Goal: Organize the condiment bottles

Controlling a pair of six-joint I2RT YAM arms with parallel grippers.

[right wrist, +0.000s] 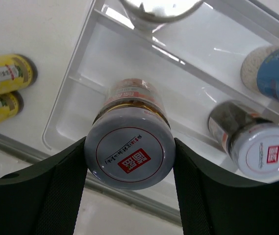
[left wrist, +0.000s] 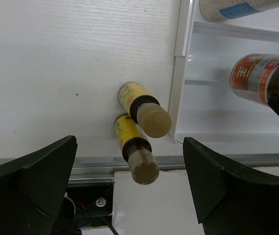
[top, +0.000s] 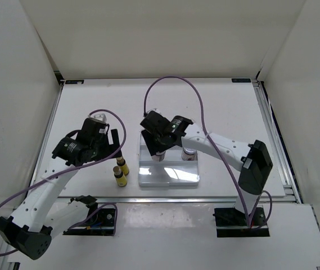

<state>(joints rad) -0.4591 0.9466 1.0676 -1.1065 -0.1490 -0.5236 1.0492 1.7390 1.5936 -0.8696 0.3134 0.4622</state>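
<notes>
I should next move my right gripper left in the top view and down to the middle step's empty end [top: 147, 156] [right wrist: 99, 55] by the yellow bottles, which lies below it, and release.
Two slim yellow tan-capped bottles [top: 124, 166] [top: 120, 178] stand on the table just left of the white stepped tray [top: 168, 175]. My left gripper [top: 108, 145] hangs open and empty above and behind them; in its wrist view both bottles [left wrist: 132, 98] [left wrist: 125, 131] show between the jaws. My right gripper [top: 158, 151] is shut on a short silver-lidded jar [right wrist: 129, 154] with a red-white label, over the tray's middle step [right wrist: 80, 73]. A second short jar [right wrist: 259, 149] stands to its right on the tray. A blue-banded jar [right wrist: 272, 73] and a silver cap [right wrist: 159, 10] show behind.
The right arm [top: 221, 147] reaches across the tray from the right. A metal rail [top: 176, 198] runs along the table's near edge, close to the yellow bottles. The held jar also shows in the left wrist view [left wrist: 262, 78].
</notes>
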